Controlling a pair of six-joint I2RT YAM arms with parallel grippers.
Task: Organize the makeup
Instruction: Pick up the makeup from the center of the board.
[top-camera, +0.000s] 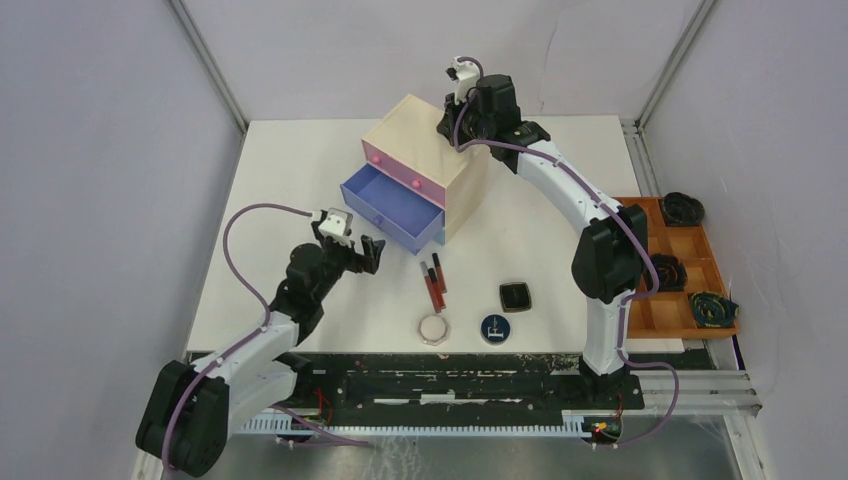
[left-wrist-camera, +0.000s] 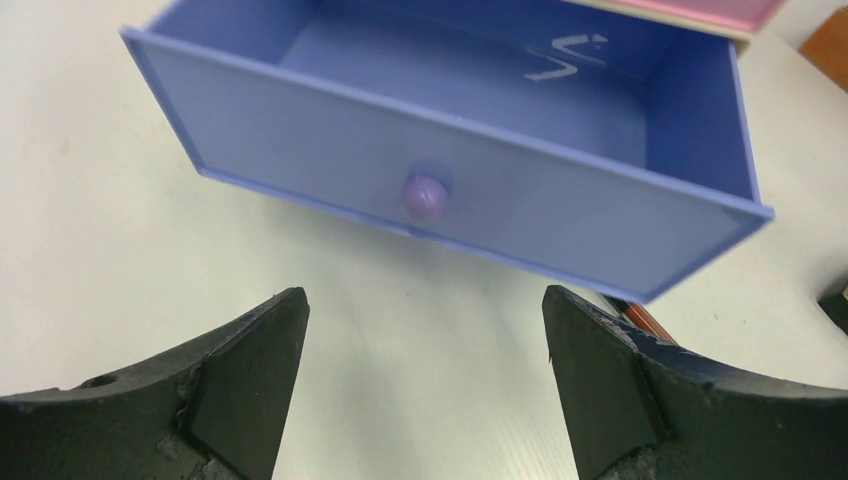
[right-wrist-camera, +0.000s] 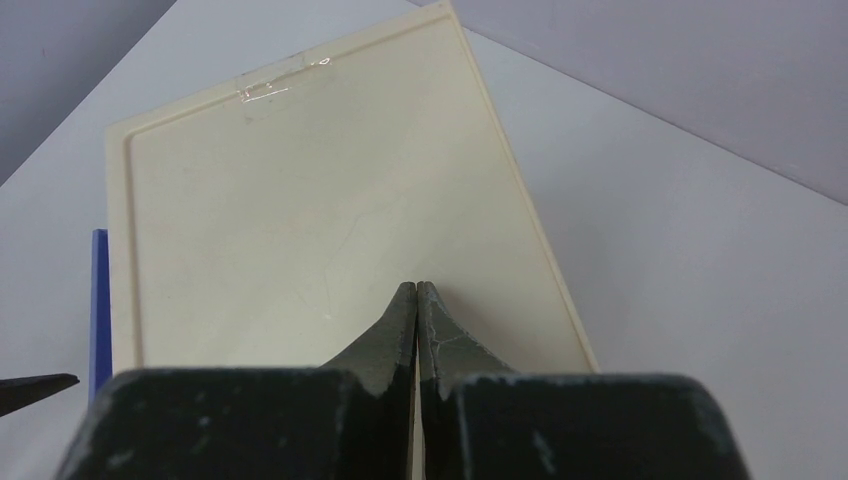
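Note:
My left gripper should swing back and to the right in the top view, then lower and close around the pale octagonal jar (top-camera: 435, 329), as the open drawer is empty.
The makeup lies on the white table in front of the box: slim red and black tubes (top-camera: 433, 281), a black square compact (top-camera: 515, 296), a round dark-blue compact (top-camera: 494, 328) and a pale octagonal jar (top-camera: 435, 329). My left gripper (top-camera: 352, 245) (left-wrist-camera: 425, 305) stands open just before the purple knob (left-wrist-camera: 425, 197) of the pulled-out blue drawer (top-camera: 392, 208) (left-wrist-camera: 480, 190), with nothing between its fingers. The drawer looks empty. A red tube (left-wrist-camera: 642, 318) peeks past the right finger. My right gripper (top-camera: 447, 125) (right-wrist-camera: 416, 290) is shut, its tips over the beige box top (right-wrist-camera: 300, 200).
The beige drawer box (top-camera: 425, 160) stands mid-table with a shut pink drawer (top-camera: 405, 172) above the open blue one. An orange-brown tray (top-camera: 690, 300) with dark coiled items sits at the right edge. Walls close in behind and at both sides.

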